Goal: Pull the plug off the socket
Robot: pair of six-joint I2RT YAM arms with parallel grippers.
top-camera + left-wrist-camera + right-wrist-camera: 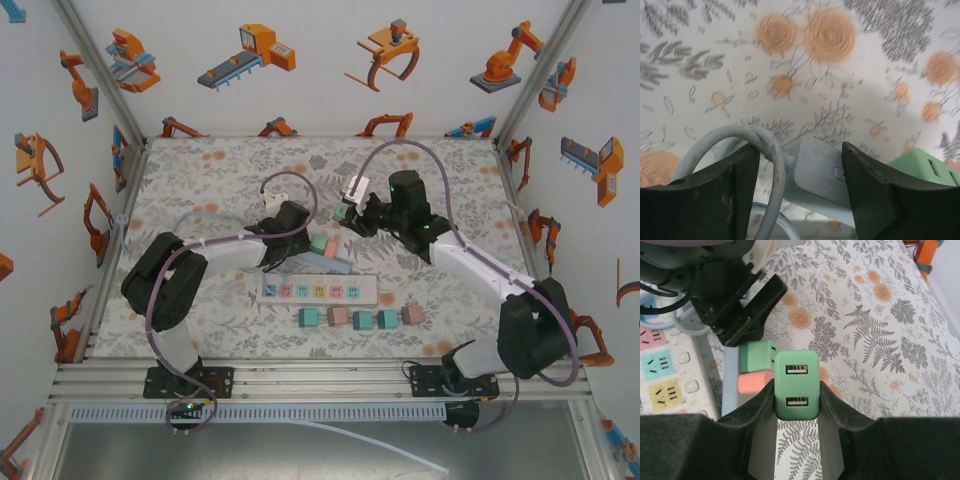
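I will next move my right gripper back and down to let go of the green plug on the bare spot beside the white socket's end, because that spot is below and back.
My right gripper point(796, 395) is shut on a green plug point(796, 385) with two USB ports and holds it in the air, clear of the socket; from above it hangs at mid-table point(343, 212). The socket, a blue-grey strip point(730, 385), still carries a green plug point(757, 356) and a pink plug point(756, 382). My left gripper point(801, 150) straddles the end of that strip point(822, 172), its jaws apart. The strip's pale cable point(775, 170) loops between the left finger and the strip. In the top view the left gripper point(298, 240) sits at the strip's left end.
A white power strip point(315, 290) with coloured outlets lies in front of the blue-grey one. A row of several loose plugs point(362, 320) lies nearer the arms. The two grippers are close together above the middle of the flowered table point(200, 180).
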